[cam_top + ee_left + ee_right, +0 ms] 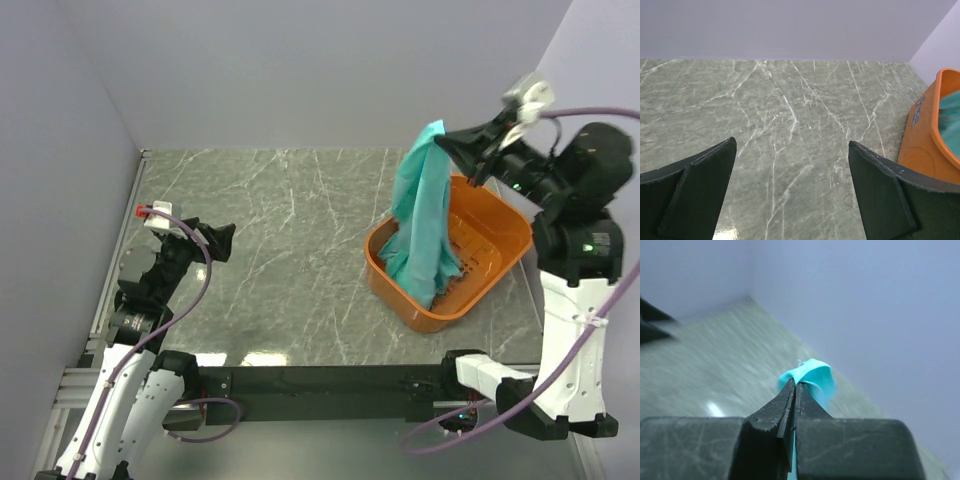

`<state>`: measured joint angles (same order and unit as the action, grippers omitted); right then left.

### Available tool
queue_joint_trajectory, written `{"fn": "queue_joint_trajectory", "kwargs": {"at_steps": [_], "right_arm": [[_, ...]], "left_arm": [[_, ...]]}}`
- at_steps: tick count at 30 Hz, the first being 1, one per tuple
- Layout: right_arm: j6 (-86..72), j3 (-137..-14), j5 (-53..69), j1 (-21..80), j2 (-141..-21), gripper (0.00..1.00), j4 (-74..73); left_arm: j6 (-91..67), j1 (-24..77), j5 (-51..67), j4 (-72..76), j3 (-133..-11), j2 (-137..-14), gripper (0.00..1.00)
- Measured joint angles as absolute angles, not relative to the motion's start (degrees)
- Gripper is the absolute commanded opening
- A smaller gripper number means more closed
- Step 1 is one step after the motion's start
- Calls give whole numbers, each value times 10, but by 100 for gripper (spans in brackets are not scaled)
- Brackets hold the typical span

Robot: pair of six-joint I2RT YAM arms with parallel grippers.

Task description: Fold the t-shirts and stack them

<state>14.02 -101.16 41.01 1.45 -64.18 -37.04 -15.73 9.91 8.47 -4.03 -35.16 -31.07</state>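
Note:
My right gripper holds only the hanging teal t-shirt's top, so my left gripper will next go up and across toward the orange basket (497, 262), then onto the t-shirt.
A teal t-shirt (424, 215) hangs in a long bunch from my right gripper (446, 140), which is shut on its top end and holds it high above the orange basket (497, 262). The shirt's lower end still lies inside the basket. In the right wrist view the jaws are pressed together with a fold of the teal t-shirt (812, 374) sticking out past the tips of the right gripper (796, 384). My left gripper (222, 241) is open and empty over the marble table at the left; in its wrist view the left gripper (791, 145) has its two fingers wide apart.
The orange basket stands at the right of the grey marble table (280, 260) and shows at the right edge of the left wrist view (932, 135). Pale walls close the back and both sides. A black rail (320, 380) runs along the near edge.

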Motion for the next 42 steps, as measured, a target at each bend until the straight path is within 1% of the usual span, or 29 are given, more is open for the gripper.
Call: {"fn": "queue_joint_trajectory", "kwargs": {"at_steps": [3,7,9,12,16,19,21,26,29,34,35,37,38,39,42], "right_arm": [[43,-1107,501,15,-672,0,-303],[-177,-1158,588,11,-715,0,-90],[-273,-1170,604,11,-737,0,6],[-360,-1186,611,13,-762,0,80],[-400,-1193,593,32,-793,0,98],[-407,-1198,579,52,-806,0,95],[-409,-1204,567,62,-810,0,91],[-409,-1227,537,69,-808,0,86],[-411,-1224,528,70,-798,0,86],[-406,-1201,523,70,-779,0,77],[-403,-1193,522,70,-773,0,74],[-394,-1177,520,70,-763,0,64],[-389,-1172,519,70,-759,0,57],[-381,-1166,518,70,-754,0,47],[-343,-1150,507,70,-742,0,7]], "left_arm": [[-157,99,95,-38,-352,-315,99],[-155,99,132,-32,-352,-318,99],[-155,99,181,-13,-350,-317,99],[-168,100,277,52,-334,-319,99],[-243,115,383,205,-296,-358,99],[-272,172,397,277,-306,-422,99],[-265,223,389,282,-331,-465,99],[-216,362,351,287,-455,-585,99],[-181,414,309,291,-527,-651,99],[-130,470,249,277,-695,-801,99],[-125,478,240,275,-726,-829,96],[-116,487,238,256,-781,-872,59],[-118,489,241,246,-806,-889,37],[-116,492,246,230,-842,-909,1],[-114,495,254,198,-933,-945,1]]}}
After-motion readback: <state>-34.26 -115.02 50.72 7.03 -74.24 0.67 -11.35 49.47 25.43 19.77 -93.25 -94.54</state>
